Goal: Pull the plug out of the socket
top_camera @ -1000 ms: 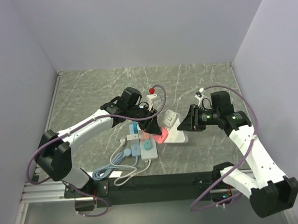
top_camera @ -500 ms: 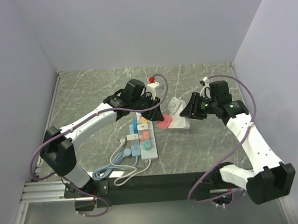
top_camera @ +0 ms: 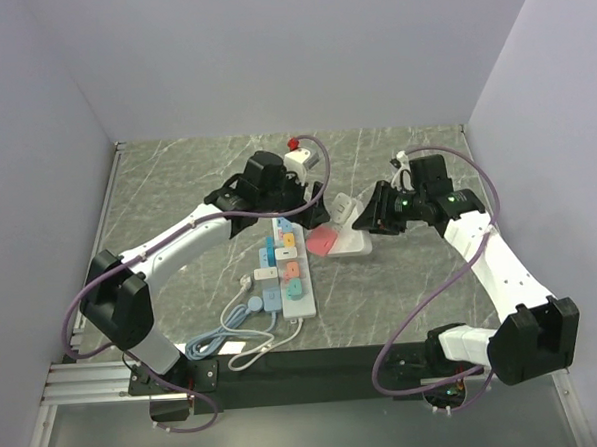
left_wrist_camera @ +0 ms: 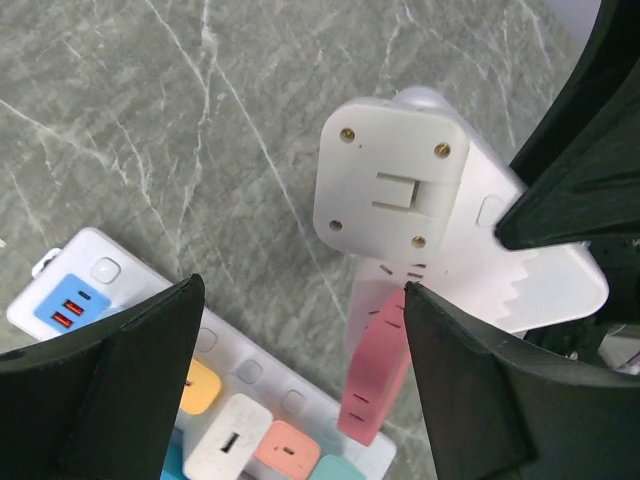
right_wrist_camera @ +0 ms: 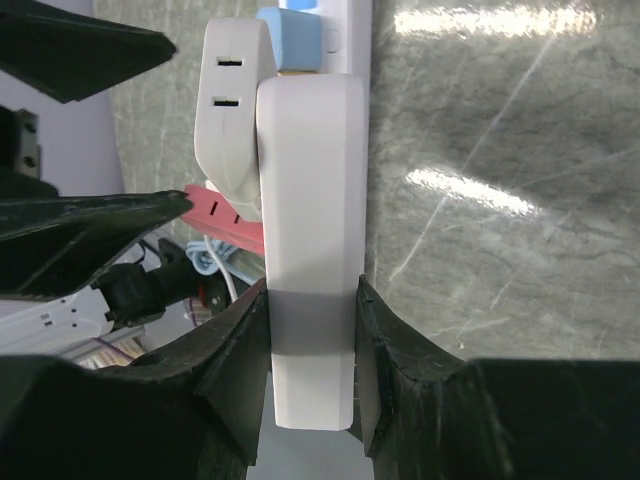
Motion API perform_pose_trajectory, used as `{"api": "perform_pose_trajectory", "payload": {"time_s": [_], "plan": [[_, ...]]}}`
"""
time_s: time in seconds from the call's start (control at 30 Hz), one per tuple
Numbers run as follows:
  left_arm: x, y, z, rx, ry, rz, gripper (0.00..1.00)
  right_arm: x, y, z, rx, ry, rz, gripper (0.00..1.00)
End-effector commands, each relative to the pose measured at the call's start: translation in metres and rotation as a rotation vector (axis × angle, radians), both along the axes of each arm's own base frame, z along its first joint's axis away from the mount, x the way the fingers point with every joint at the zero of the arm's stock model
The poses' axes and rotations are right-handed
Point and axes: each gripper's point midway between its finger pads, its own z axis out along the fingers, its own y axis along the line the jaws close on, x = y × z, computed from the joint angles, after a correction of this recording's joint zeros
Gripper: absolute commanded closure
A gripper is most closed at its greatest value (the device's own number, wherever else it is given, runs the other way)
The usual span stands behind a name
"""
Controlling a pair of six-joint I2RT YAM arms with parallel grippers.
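Observation:
I will next slide my left gripper back and to the right in its wrist view, over the pink plug (top_camera: 321, 240) (left_wrist_camera: 376, 375), because the plug is off-centre, beside one open finger.
The socket, a long white power strip (top_camera: 286, 274) with several coloured plugs in its outlets, lies on the table; it also shows in the left wrist view (left_wrist_camera: 150, 345). My right gripper (right_wrist_camera: 310, 300) is shut on a white block (right_wrist_camera: 310, 200) with a pink side (right_wrist_camera: 225, 215) and holds it tilted just right of the strip (top_camera: 351, 239). A white square plug (left_wrist_camera: 390, 185) sits on that block. My left gripper (left_wrist_camera: 300, 290) is open, its fingers either side of the pink edge (left_wrist_camera: 375, 370), touching nothing. In the top view it (top_camera: 306, 211) faces the right gripper (top_camera: 373, 220).
A thin white cord (top_camera: 247, 354) and a light blue cable (top_camera: 219, 338) coil near the table's front edge. A small white piece with a red tip (top_camera: 297, 155) sits on the left arm's wrist. Grey walls enclose the table.
Both grippers have moved toward the far side of the table. The right gripper carried the white and pink block toward the table's far side. The left gripper opened wider.

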Motion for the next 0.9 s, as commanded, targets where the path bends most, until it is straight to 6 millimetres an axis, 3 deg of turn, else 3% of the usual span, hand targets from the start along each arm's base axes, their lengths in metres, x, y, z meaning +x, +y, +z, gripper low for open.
{"api": "perform_pose_trajectory", "payload": {"time_s": [0.0, 0.2, 0.43, 0.47, 0.57, 0.73, 0.83, 0.87], "plan": [[-0.002, -0.006, 0.011, -0.020, -0.056, -0.116, 0.14, 0.017, 0.014, 0.045, 0.079, -0.141, 0.047, 1.00], [-0.033, -0.015, 0.012, -0.063, -0.018, -0.302, 0.17, 0.022, 0.013, 0.042, 0.062, -0.127, 0.040, 1.00], [-0.042, -0.012, -0.003, -0.046, 0.031, -0.328, 0.18, 0.025, 0.014, 0.046, 0.058, -0.131, 0.051, 1.00], [-0.042, -0.011, -0.015, -0.017, 0.060, -0.322, 0.21, 0.026, 0.015, 0.047, 0.063, -0.129, 0.053, 1.00], [-0.037, -0.010, -0.025, 0.007, 0.086, -0.299, 0.28, 0.025, 0.018, 0.050, 0.083, -0.128, 0.068, 1.00], [-0.036, -0.015, -0.025, -0.021, 0.106, -0.283, 0.45, 0.024, 0.020, 0.048, 0.088, -0.119, 0.087, 1.00], [-0.036, -0.019, -0.023, -0.044, 0.121, -0.280, 0.65, 0.024, 0.019, 0.046, 0.080, -0.115, 0.095, 1.00], [-0.035, -0.020, -0.021, -0.052, 0.116, -0.277, 0.76, 0.023, 0.019, 0.045, 0.076, -0.115, 0.099, 1.00]]}}
